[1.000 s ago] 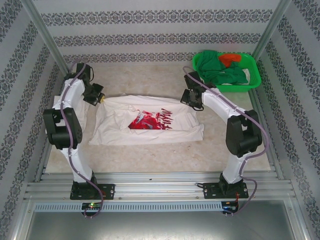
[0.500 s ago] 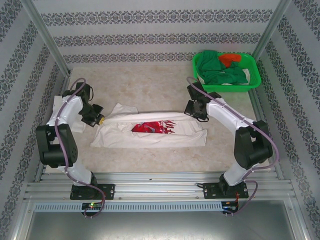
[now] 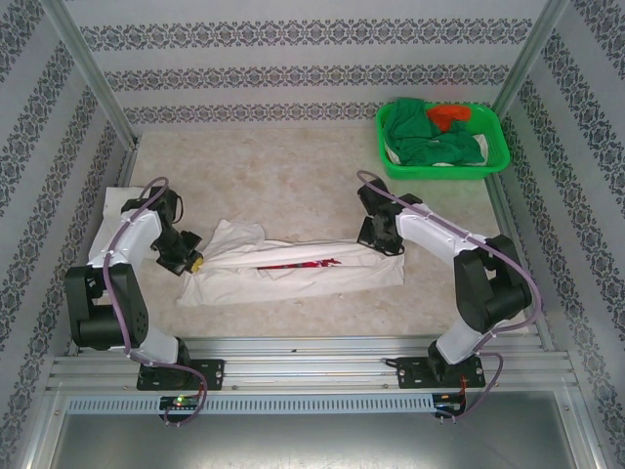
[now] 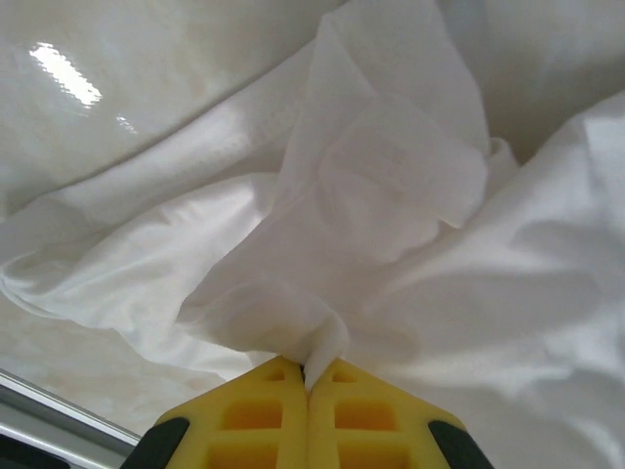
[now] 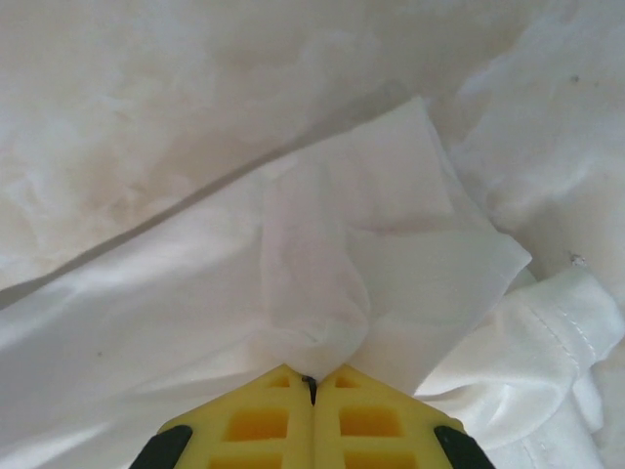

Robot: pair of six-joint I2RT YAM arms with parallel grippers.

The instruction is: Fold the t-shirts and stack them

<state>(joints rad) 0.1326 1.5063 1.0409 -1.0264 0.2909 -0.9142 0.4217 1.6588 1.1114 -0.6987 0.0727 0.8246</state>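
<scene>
My right gripper eases down next and releases the fold onto the t-shirt's bottom layer (image 3: 388,264), which lies just below it, since the red print still shows and the fold needs to cover it.
A white t-shirt (image 3: 293,269) with a red graphic lies stretched left to right across the table's near half, folded over so just a thin strip of red shows. My left gripper (image 3: 195,262) is shut on its left end. In the left wrist view the yellow fingers (image 4: 264,415) pinch a bunched fold of the t-shirt's white cloth (image 4: 391,195). My right gripper (image 3: 376,242) is shut on the t-shirt's right end. The right wrist view has the yellow fingers (image 5: 366,425) clamped on a fold of that t-shirt (image 5: 322,264).
A green plastic basket (image 3: 493,156) with green and orange cloth stands at the back right corner. Folded white cloth (image 3: 109,210) lies at the left edge behind the left arm. The beige table (image 3: 293,166) stretches bare behind the t-shirt. Metal rails (image 3: 312,366) run along the near edge.
Both grippers have drawn the t-shirt's far edge toward the near side, folding it over itself. The red graphic has shrunk from a broad patch to a thin strip.
</scene>
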